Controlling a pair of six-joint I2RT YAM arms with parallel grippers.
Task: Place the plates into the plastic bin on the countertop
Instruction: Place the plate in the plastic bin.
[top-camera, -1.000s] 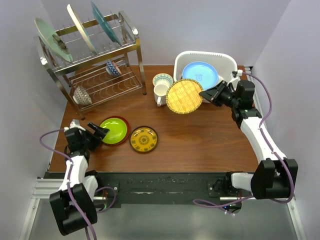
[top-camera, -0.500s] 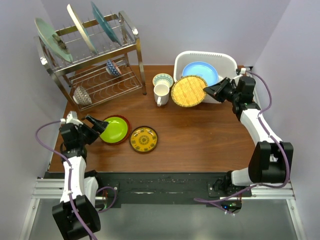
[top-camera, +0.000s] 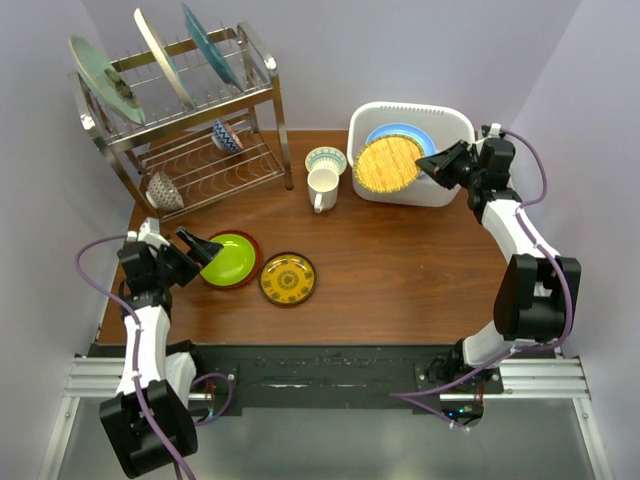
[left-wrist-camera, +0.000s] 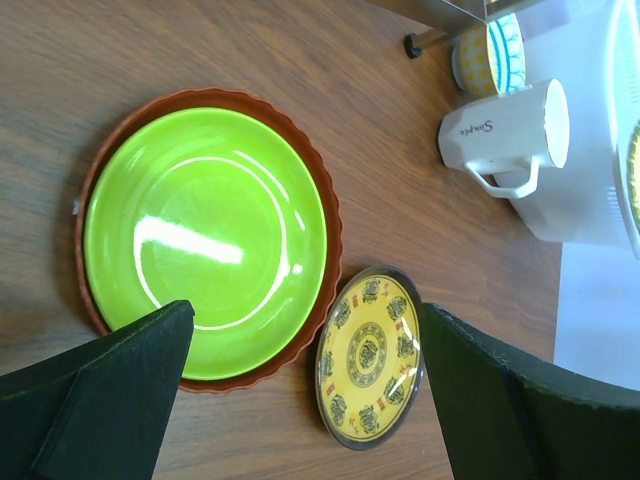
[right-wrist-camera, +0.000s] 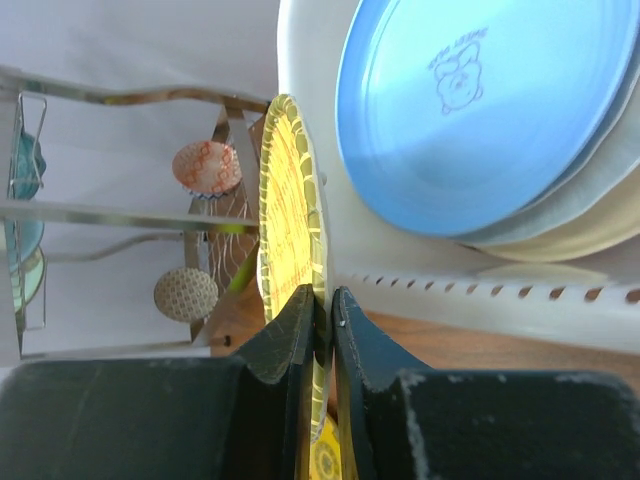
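Next, my right gripper moves outward, then down over the blue plate (right-wrist-camera: 480, 100) before opening, as its yellow woven plate still overhangs the bin's near rim.
My right gripper (top-camera: 432, 167) is shut on the rim of the yellow woven plate (top-camera: 387, 165) and holds it above the white plastic bin (top-camera: 452, 124). In the right wrist view the plate (right-wrist-camera: 290, 210) is edge-on between the jaws (right-wrist-camera: 328, 305), over the bin's rim (right-wrist-camera: 480, 290). A blue plate (right-wrist-camera: 480, 100) lies in the bin on paler plates. My left gripper (top-camera: 203, 250) is open above the lime green plate (top-camera: 226, 259), which rests on a red-orange plate (left-wrist-camera: 330, 215). The yellow patterned plate (top-camera: 288, 278) lies beside them on the countertop (top-camera: 400, 270).
A metal wire dish rack (top-camera: 190, 120) stands at the back left with three plates on edge and two small bowls. A white mug (top-camera: 322, 188) and a small bowl (top-camera: 326, 160) stand between the rack and the bin.
My right gripper has carried the yellow woven plate down and back, from in front of the bin to over it. My left gripper has shifted slightly beside the green plate.
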